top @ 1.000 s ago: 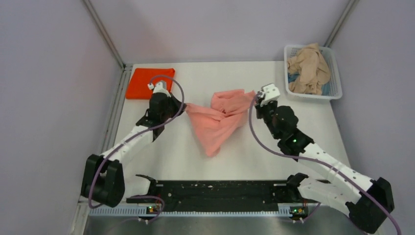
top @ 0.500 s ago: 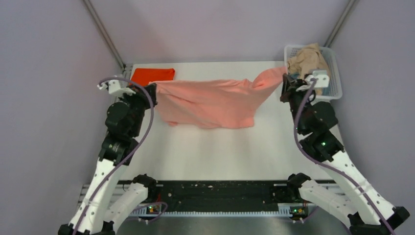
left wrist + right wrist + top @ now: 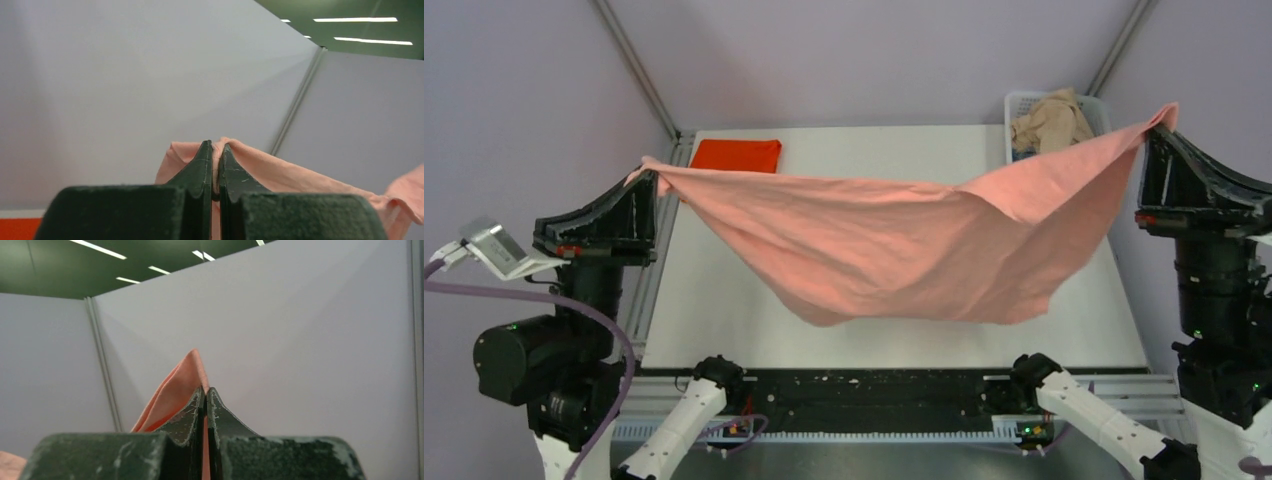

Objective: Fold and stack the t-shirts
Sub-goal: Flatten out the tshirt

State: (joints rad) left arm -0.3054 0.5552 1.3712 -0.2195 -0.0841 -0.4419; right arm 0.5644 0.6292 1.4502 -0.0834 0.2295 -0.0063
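My left gripper holds the salmon-pink t-shirt's corner and should lower outward to release it, since the tabletop beside the orange-red t-shirt is below the gripper and to its right in the top view.
A salmon-pink t-shirt point(image 3: 894, 245) hangs spread wide in the air above the table, sagging in the middle. My left gripper point(image 3: 650, 178) is shut on its left corner, high at the left side; in the left wrist view the pink cloth point(image 3: 260, 165) is pinched at the left gripper point(image 3: 215, 146). My right gripper point(image 3: 1152, 135) is shut on the shirt's right corner, high at the right; the right wrist view shows pink cloth point(image 3: 175, 390) rising from the right gripper point(image 3: 204, 390). A folded orange-red t-shirt point(image 3: 736, 155) lies at the table's back left. A crumpled beige t-shirt point(image 3: 1049, 120) sits in the basket.
The white lattice basket point(image 3: 1016, 102) stands at the back right corner, partly hidden by the raised shirt. The white table point(image 3: 724, 300) is bounded by grey walls on three sides. A black rail point(image 3: 874, 390) runs along the near edge between the arm bases.
Both arms have swung up and outward, lifting the pink t-shirt off the table and stretching it from a bunched heap into a wide hanging sheet. Both grips have stayed shut.
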